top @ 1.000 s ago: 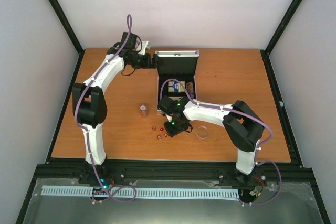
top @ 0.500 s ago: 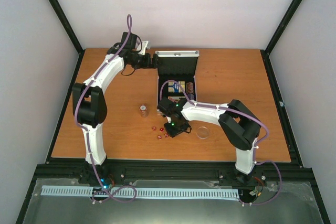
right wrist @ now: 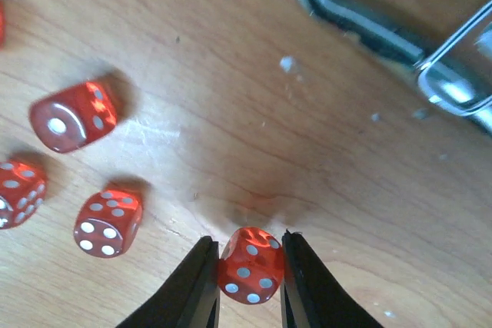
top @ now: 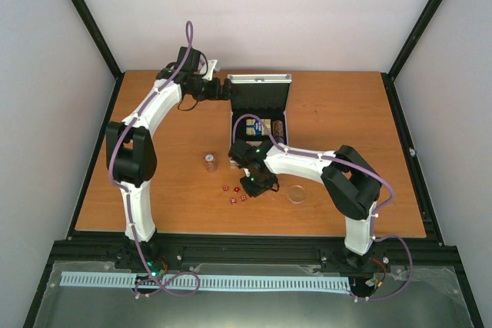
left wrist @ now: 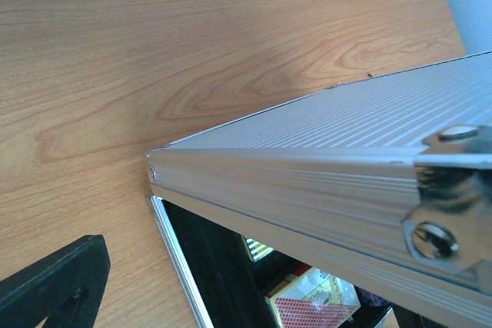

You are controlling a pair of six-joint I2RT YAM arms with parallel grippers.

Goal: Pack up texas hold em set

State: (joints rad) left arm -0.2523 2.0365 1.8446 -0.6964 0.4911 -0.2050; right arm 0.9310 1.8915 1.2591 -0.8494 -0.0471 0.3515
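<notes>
My right gripper lifts outward over the handle next, then lowers the die into the black gap (top: 257,137) between the card decks in the case.
The silver case (top: 260,81) lies open at the back, lid upright, a card deck (left wrist: 315,306) in its black lining. In the right wrist view my right gripper (right wrist: 248,238) is shut on a tiny red die (right wrist: 250,266), both fingers touching its sides, just above the wood. Four more dice (right wrist: 74,115) (right wrist: 108,223) (right wrist: 15,193) lie to its left. From above, the right gripper (top: 250,185) is in front of the case. My left gripper (top: 224,88) is at the lid's left edge (left wrist: 254,163); only one finger (left wrist: 54,282) shows, apart from the lid.
A small chip stack (top: 209,161) stands left of the case's front. A clear round disc (top: 297,193) lies right of the dice (top: 234,199). The case's metal handle (right wrist: 361,24) is close beyond the held die.
The right gripper's jaws have narrowed onto the die, and the right arm has shifted slightly left. The left arm has not moved.
</notes>
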